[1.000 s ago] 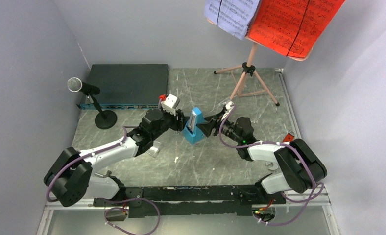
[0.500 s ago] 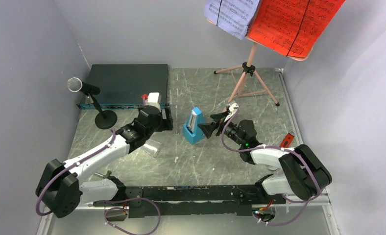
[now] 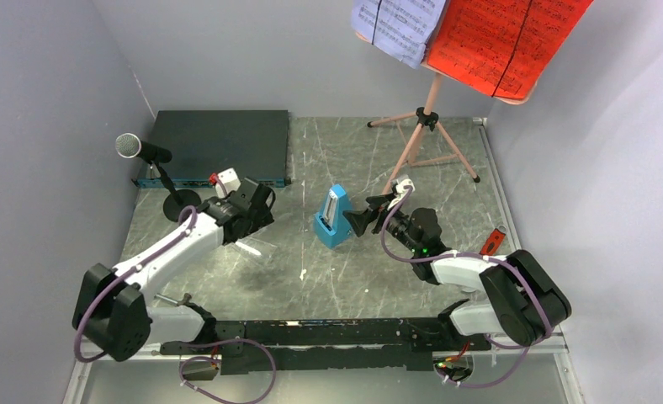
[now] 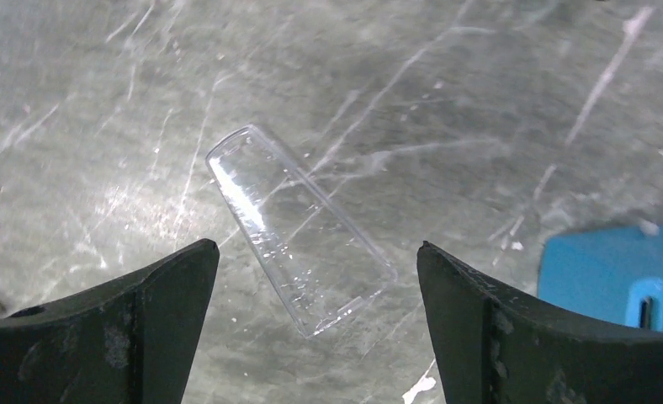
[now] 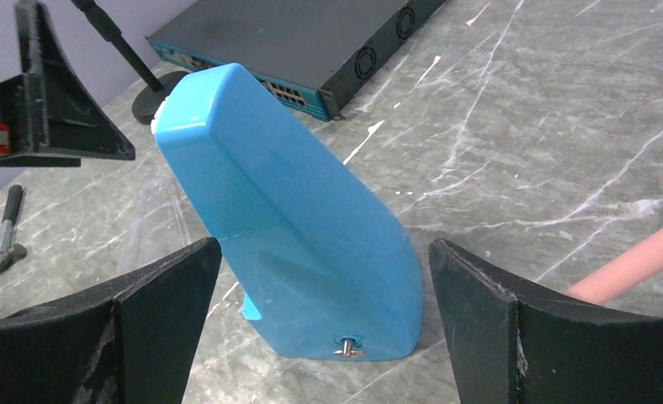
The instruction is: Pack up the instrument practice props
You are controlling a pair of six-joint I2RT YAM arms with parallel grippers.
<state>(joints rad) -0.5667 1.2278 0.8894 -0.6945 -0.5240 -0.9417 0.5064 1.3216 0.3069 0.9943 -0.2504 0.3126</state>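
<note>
The clear plastic cover (image 3: 256,249) (image 4: 301,231) lies slanted. Next, my left gripper lowers away from the metronome and turns to straddle the cover's long edges.
The small blue pyramid metronome (image 3: 335,217) stands upright mid-table, held by nothing. My right gripper (image 3: 360,215) is open just right of it. In the right wrist view its jaws stand wide apart on either side of the metronome (image 5: 294,244) without touching. My left gripper (image 3: 259,212) is open to the metronome's left, above a clear plastic cover (image 4: 299,227) lying flat. The microphone (image 3: 130,146) stands on its round base at the left. The pink music stand (image 3: 425,126) at the back carries a red sheet (image 3: 505,38) and a lavender sheet (image 3: 400,25).
A flat black electronics box (image 3: 219,143) lies at the back left, behind the microphone. A red-handled tool (image 3: 495,238) lies by the right wall. A small hammer-like tool (image 5: 4,236) lies near the front left. Grey walls close in the left, back and right sides.
Both grippers have opened and let go of the metronome. The left arm has drawn back to the left, over the clear cover. The right gripper has backed off slightly.
</note>
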